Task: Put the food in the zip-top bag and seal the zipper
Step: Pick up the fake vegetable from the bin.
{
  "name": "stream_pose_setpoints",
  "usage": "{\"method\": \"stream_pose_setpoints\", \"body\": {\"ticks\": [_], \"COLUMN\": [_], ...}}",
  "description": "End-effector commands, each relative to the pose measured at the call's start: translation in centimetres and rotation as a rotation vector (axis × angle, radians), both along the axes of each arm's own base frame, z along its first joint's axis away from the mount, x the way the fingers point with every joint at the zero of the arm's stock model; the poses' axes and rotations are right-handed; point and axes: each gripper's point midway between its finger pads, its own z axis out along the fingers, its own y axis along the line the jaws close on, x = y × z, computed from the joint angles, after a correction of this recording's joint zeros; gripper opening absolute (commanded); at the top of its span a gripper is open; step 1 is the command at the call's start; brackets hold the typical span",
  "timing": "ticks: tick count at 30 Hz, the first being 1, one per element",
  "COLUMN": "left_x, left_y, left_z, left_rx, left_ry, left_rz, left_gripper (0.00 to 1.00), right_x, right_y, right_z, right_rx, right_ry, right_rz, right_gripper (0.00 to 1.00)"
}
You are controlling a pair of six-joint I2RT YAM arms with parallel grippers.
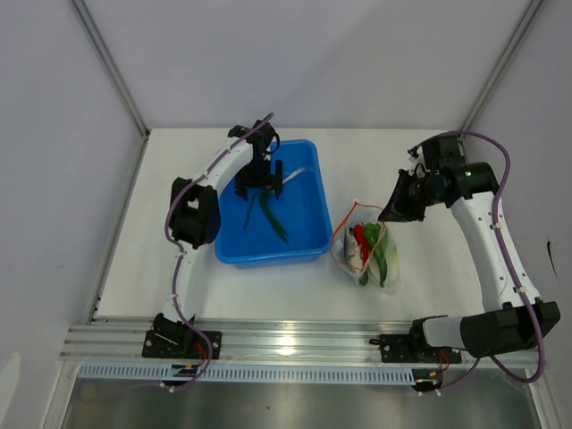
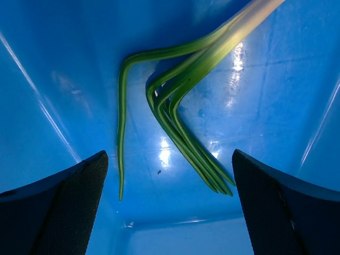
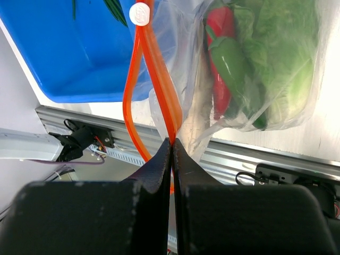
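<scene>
The lone leaf and the bundle lie between the left gripper's open fingers, so next the left gripper will move down over the green leaves just past their bends and close there.
The clear zip-top bag (image 1: 365, 252) lies right of the bin, its mouth held up. Through the plastic I see a red chili (image 3: 219, 26), a dark green pod (image 3: 234, 61), a pale cabbage (image 3: 281, 58) and a whitish stalk (image 3: 197, 114). My right gripper (image 3: 172, 142) is shut on the orange zipper (image 3: 159, 90), whose two strips loop apart up to a white slider (image 3: 141, 14). My left gripper (image 2: 169, 159) hangs open inside the bin, above a long green-leaved stalk (image 2: 186, 74) lying on the floor, whitish at its far end.
The blue plastic bin (image 1: 304, 243) stands at the table's middle, with its walls close around the left fingers (image 2: 69, 202). An aluminium rail (image 1: 295, 340) runs along the near edge. White walls with metal posts close off the back and sides.
</scene>
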Motion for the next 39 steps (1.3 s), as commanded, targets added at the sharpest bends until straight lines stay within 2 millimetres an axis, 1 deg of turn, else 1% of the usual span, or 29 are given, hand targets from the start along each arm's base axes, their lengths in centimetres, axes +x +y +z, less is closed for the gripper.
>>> {"method": "stream_pose_setpoints", "body": {"ticks": [1, 6, 8, 10, 14, 21, 23, 25, 26, 29, 30, 32, 33, 35, 36, 38, 39], "left_x": [-0.7, -1.3, -1.3, -1.4, -1.7, -2.6, -2.8, -2.4, -2.8, -2.7, -2.7, -2.8, -2.8, -2.9, -3.1, -3.2, -3.3], "left_y": [0.1, 0.5, 1.2, 1.4, 1.2, 1.5, 1.4, 1.2, 1.1, 0.9, 0.9, 0.1, 0.1, -0.1, -0.4, -0.5, -0.6], "left_z": [-0.6, -1.5, -1.9, -2.1, -2.8, -4.0, -4.2, -4.1, -4.4, -4.3, -4.3, -4.3, -4.4, -4.4, -4.4, -4.5, -4.6], "left_rx": [0.001, 0.025, 0.064, 0.072, 0.064, 0.081, 0.078, 0.066, 0.062, 0.054, 0.054, 0.017, 0.014, 0.004, -0.005, -0.010, -0.016], "left_ry": [0.047, 0.082, 0.073, 0.076, 0.107, 0.147, 0.153, 0.132, 0.143, 0.135, 0.135, 0.145, 0.149, 0.157, 0.163, 0.167, 0.173], "left_rz": [0.033, 0.049, 0.056, 0.056, 0.049, 0.055, 0.054, 0.063, 0.065, 0.076, 0.076, 0.068, 0.069, 0.070, 0.067, 0.069, 0.067], "left_gripper": [0.99, 0.99, 0.99, 0.99, 1.00, 1.00, 0.97, 0.96, 0.96, 0.92, 0.89, 0.84, 0.80, 0.75, 0.69, 0.61, 0.53], "right_x": [0.2, 0.3, 0.3, 0.3, 0.4, 0.4, 0.5, 0.5, 0.5, 0.5, 0.5, 0.6, 0.6, 0.6, 0.7, 0.7, 0.7], "right_y": [0.2, 0.3, 0.3, 0.3, 0.3, 0.4, 0.4, 0.4, 0.5, 0.5, 0.5, 0.5, 0.5, 0.5, 0.5, 0.4, 0.5], "right_z": [-0.1, -0.2, -0.4, -0.4, -0.4, -0.5, -0.6, -0.7, -0.7, -0.7, -0.6, -0.7, -0.7, -0.5, -0.5, -0.4, -0.4], "right_rx": [0.012, 0.016, 0.018, 0.020, 0.023, 0.024, 0.025, 0.026, 0.028, 0.029, 0.030, 0.028, 0.028, 0.028, 0.028, 0.026, 0.026], "right_ry": [0.000, -0.002, 0.006, 0.002, 0.004, 0.007, 0.012, 0.013, 0.016, 0.015, 0.013, 0.012, 0.014, 0.009, 0.006, 0.006, 0.005], "right_rz": [0.006, 0.007, 0.003, 0.004, 0.001, -0.001, -0.004, -0.004, -0.003, -0.005, -0.006, -0.004, -0.005, -0.004, -0.006, -0.009, -0.008], "right_gripper": [0.00, 0.00, 0.00, 0.00, 0.00, 0.00, 0.00, 0.00, 0.00, 0.00, 0.00, 0.00, 0.00, 0.00, 0.00, 0.00, 0.00]}}
